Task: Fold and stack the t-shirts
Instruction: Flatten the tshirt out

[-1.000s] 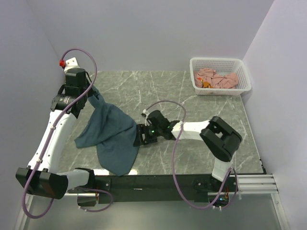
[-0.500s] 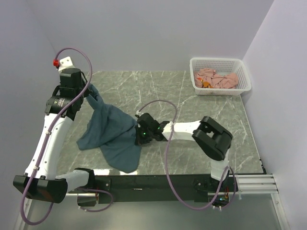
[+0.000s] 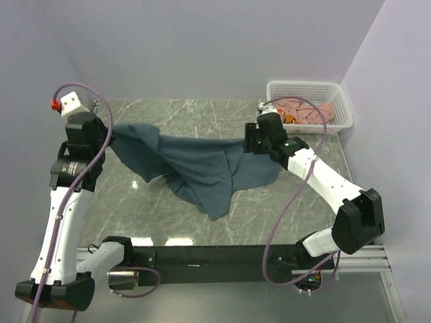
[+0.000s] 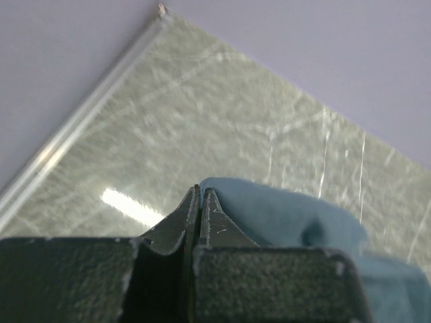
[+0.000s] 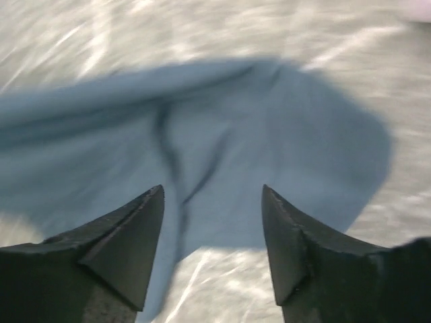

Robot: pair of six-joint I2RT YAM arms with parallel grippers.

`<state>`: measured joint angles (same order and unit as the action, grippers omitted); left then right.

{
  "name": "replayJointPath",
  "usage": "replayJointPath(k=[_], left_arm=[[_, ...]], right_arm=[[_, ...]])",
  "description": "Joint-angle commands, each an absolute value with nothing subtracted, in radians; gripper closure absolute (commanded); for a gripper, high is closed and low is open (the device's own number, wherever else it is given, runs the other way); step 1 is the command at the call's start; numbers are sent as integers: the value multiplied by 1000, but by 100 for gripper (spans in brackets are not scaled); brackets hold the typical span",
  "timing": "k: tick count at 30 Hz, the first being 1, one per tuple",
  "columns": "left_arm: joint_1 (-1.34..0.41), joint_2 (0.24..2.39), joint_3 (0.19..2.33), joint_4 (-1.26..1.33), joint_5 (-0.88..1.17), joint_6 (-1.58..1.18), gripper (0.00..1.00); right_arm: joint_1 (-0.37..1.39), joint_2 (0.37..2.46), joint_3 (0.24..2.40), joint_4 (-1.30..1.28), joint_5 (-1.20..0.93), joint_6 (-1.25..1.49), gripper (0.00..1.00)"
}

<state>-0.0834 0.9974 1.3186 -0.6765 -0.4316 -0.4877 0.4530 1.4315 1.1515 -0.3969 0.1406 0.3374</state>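
Next, my right gripper moves back and to the left in the top view, then down onto the shirt's near flap (image 3: 215, 212) (image 5: 152, 304), which juts toward the table's front edge.
The dark slate-blue t-shirt (image 3: 202, 168) lies stretched and rumpled across the middle of the table, from far left to right of centre. My left gripper (image 3: 110, 136) is shut on its left corner and holds that corner off the table; the left wrist view shows the jaws (image 4: 201, 190) closed on blue cloth (image 4: 283, 215). My right gripper (image 3: 250, 143) is open just above the shirt's right end; in the right wrist view (image 5: 212, 192) its jaws stand wide apart over the cloth (image 5: 222, 148), holding nothing. Salmon-pink t-shirts (image 3: 306, 111) lie bunched in the basket.
The white lattice basket (image 3: 310, 86) stands at the back right corner, close behind my right wrist. Walls close in at the left, back and right. The table's left edge strip (image 4: 81, 121) runs near my left gripper. Bare marble (image 3: 296, 202) shows at the front right.
My right arm swung from the table's centre to the back right, and the blue shirt now spreads rightward across the table. My left arm shifted left, still gripping its corner.
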Motion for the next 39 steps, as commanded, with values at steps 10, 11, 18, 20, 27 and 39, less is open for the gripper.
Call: replayJointPath(k=[10,11,18,20,27,39], left_arm=[[-80,920,1066,-566,-385,-502,99],[-80,919,1065,-566,-385,-502,99],[-80,923,1057,-571,-408,-508,99],[-80,927,1058,-571,-411,-508,99],[-80,934,1071,-578,-426,-502,99],[-77,965,1094,-563,-463,-480,99]], right_arm=[[987,1546,1066,-348,44,334,28],[1005,1563,1066,-365,79,350,28],[1155,1676,1080,-446,192,370,29],[1173,1696,1080,-459,207,379,31],[1192,1788,1117,-485,282,377,39],[1181,1743,1107,-606,547,367,95]])
